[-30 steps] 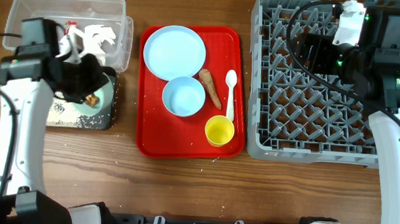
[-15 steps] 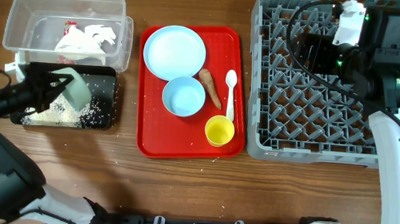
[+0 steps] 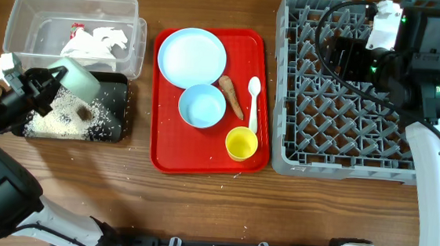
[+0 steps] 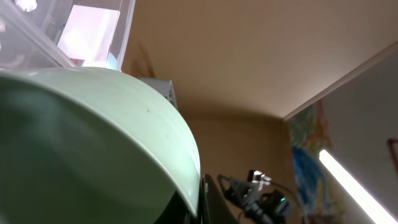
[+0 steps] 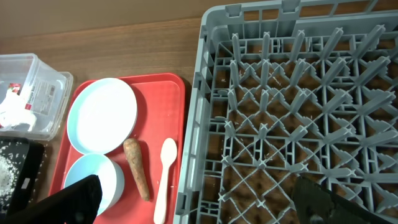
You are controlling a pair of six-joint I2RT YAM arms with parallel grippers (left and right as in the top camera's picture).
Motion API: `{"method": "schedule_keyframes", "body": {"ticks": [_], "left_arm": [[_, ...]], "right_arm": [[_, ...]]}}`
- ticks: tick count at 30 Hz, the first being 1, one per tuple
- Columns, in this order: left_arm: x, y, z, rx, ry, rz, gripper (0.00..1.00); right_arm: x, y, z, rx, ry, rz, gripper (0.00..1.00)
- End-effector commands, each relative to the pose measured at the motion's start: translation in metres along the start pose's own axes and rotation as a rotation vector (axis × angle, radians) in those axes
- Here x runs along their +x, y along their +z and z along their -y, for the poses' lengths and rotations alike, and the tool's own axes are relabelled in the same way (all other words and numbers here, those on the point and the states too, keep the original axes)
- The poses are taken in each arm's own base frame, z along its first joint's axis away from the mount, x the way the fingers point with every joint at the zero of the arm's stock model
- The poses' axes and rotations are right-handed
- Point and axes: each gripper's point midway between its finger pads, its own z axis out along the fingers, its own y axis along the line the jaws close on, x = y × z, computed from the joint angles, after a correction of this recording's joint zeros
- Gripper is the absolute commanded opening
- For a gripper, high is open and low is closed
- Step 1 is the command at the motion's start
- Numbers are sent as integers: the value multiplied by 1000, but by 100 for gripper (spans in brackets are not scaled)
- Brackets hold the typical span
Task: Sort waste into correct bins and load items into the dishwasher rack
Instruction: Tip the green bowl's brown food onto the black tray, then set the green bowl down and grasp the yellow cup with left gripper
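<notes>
My left gripper swings to the red tray's bare near corner (image 3: 172, 152) next, turning the bowl upright, and releases it there, since the rice (image 3: 55, 119) lies in the black tray.
My left gripper (image 3: 40, 87) is shut on the rim of the mint-green bowl (image 3: 76, 77), which is tipped on its side over the black tray (image 3: 113, 126). The bowl fills the lower left of the left wrist view (image 4: 93, 143). White rice (image 3: 55, 119) and a small brown lump (image 3: 84, 112) lie in the black tray. Crumpled white paper (image 3: 93, 41) lies in the clear tub (image 3: 24, 13). My right gripper (image 5: 196, 193) is open and empty above the left part of the grey rack (image 3: 347, 109). The rack holds nothing in its visible part.
A red serving tray (image 3: 158, 153) holds the pale blue plate (image 3: 192, 56), a small pale bowl (image 3: 202, 106), the carrot stick (image 3: 231, 96), the white spoon (image 3: 254, 102) and the yellow cup (image 3: 242, 144). Rice grains are scattered on the wood near the black tray.
My left arm has swung out to the left and tipped the mint-green bowl. The brown lump has gone from the bowl into the black tray. The right arm has not moved.
</notes>
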Motion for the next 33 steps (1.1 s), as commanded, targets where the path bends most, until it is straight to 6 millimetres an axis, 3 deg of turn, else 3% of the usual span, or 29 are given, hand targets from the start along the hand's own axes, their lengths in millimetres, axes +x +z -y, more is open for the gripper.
{"method": "schedule_keyframes", "body": {"ticks": [1,4,7,9,12,16,22,25,29,33], "left_arm": [[-5,-12,4,45,-90,34,4],[-10,-22,4,47,-89,65,4],[-3,-15,15,45,-65,45,4],[15,2,32,8,14,-9,4],[60,40,35,-234,186,-126,4],[127,78,5,-656,312,-282,4],[184,88,-67,-1246,450,-323,4],[212,101,-88,-1300,557,-355,4],[239,124,-105,-1245,697,-405,4],[243,129,-114,-1263,745,-414,4]], "right_arm": [[-4,0,-5,-21,0,6,100],[-4,0,-5,-21,0,7,100],[-5,0,-5,-22,0,9,99],[-5,0,-5,-21,-1,11,99],[-5,0,-5,-21,0,11,100],[-6,0,-5,-22,-2,14,100],[-6,0,-5,-22,-2,16,100],[-7,0,-5,-22,-2,17,100],[-7,0,-5,-22,-3,17,100],[-7,0,-5,-22,-2,16,100]]}}
